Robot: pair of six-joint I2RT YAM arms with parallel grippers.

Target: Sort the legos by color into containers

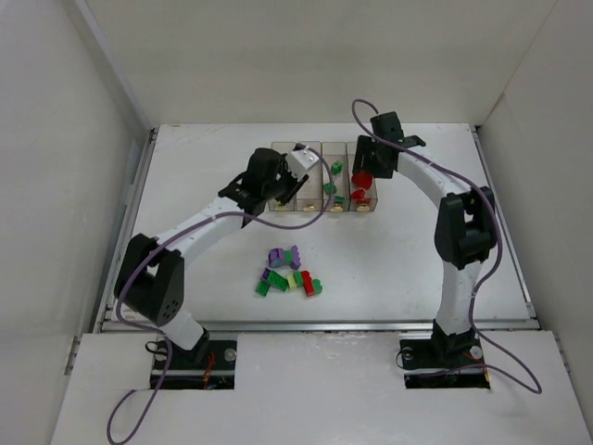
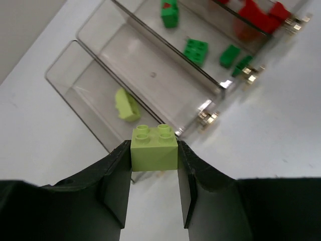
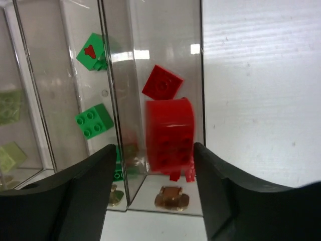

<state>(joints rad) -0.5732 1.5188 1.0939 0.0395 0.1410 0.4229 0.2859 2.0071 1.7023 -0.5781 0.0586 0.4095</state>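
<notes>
The bin below the robot's left gripper already holds a matching pale lego, so the gripper needs to move outward from the bin's near end toward the bin's middle and open.
Four clear bins (image 1: pixel 283 148) stand in a row at the table's back middle. My left gripper (image 1: pixel 295 182) is shut on a pale yellow-green lego (image 2: pixel 154 145) and holds it over the near end of the leftmost bin (image 2: pixel 80 85), where another pale lego (image 2: pixel 126 105) lies. My right gripper (image 1: pixel 363 167) is open over the rightmost bin (image 3: pixel 202 75). A blurred red lego (image 3: pixel 169 135) sits between its jaws, touching neither. A flat red lego (image 3: pixel 162 83) lies in that bin. Green legos (image 3: pixel 94 120) lie in the adjoining bin. Loose legos (image 1: pixel 289 274) lie in a pile.
The pile of purple, green, pale and red legos lies on the white table (image 1: pixel 417 260) in front of the bins, between the two arms. White walls (image 1: pixel 56 185) enclose the table on three sides. Each bin has a small brass latch (image 3: pixel 171 197) at its near end.
</notes>
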